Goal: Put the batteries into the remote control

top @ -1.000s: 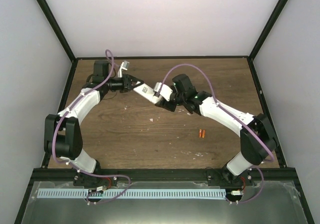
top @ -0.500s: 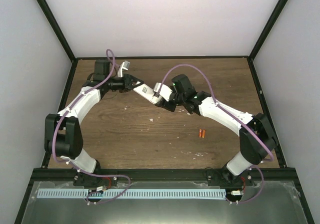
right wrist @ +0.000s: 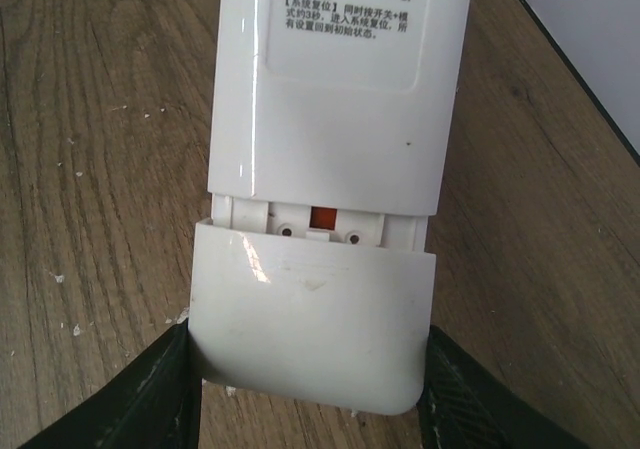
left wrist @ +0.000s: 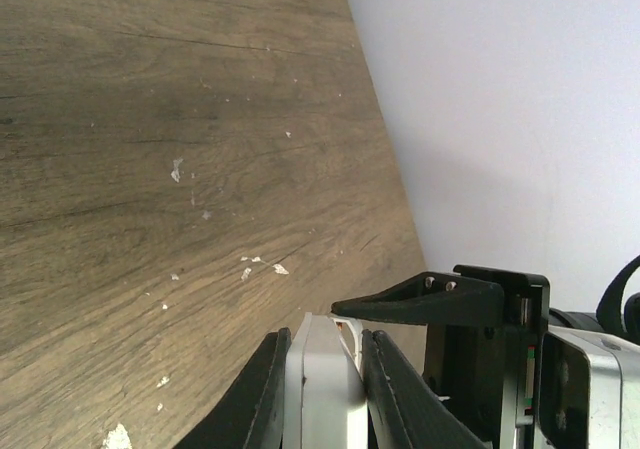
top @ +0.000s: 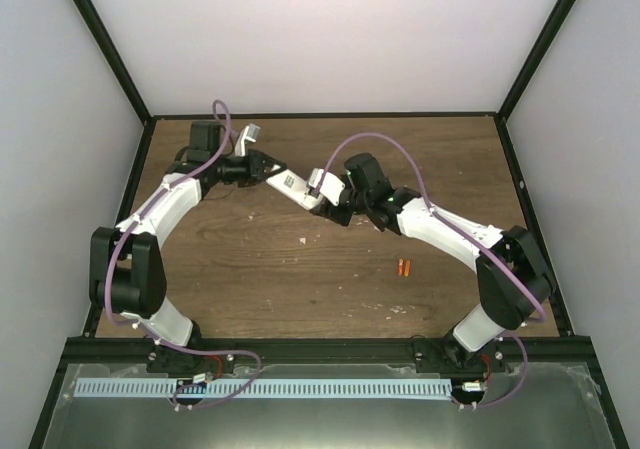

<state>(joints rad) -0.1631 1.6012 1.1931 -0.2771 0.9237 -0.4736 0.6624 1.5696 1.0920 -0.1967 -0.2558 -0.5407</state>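
Note:
The right gripper draws away from the remote body (right wrist: 340, 79) and down toward the bare tabletop outward of the batteries next, as the cover is already slid partly off.
The white remote control (top: 294, 183) hangs in the air over the back middle of the table, held at both ends. My left gripper (top: 272, 169) is shut on its left end; in the left wrist view the remote's edge (left wrist: 322, 394) sits between my two fingers. My right gripper (top: 321, 191) is shut on the remote's white back cover (right wrist: 310, 314). The cover is slid a little away from the remote body (right wrist: 340, 79), and an orange patch (right wrist: 322, 216) shows in the gap. The two orange batteries (top: 404, 267) lie side by side on the table, right of centre, apart from both grippers.
The wooden table (top: 270, 269) has black frame posts at its back corners and white walls behind. My right gripper's black finger (left wrist: 430, 299) shows close to my left gripper. Both arms reach in toward the back middle.
My right arm's wrist has shifted slightly down. The remote stays held between both grippers and the batteries have not moved.

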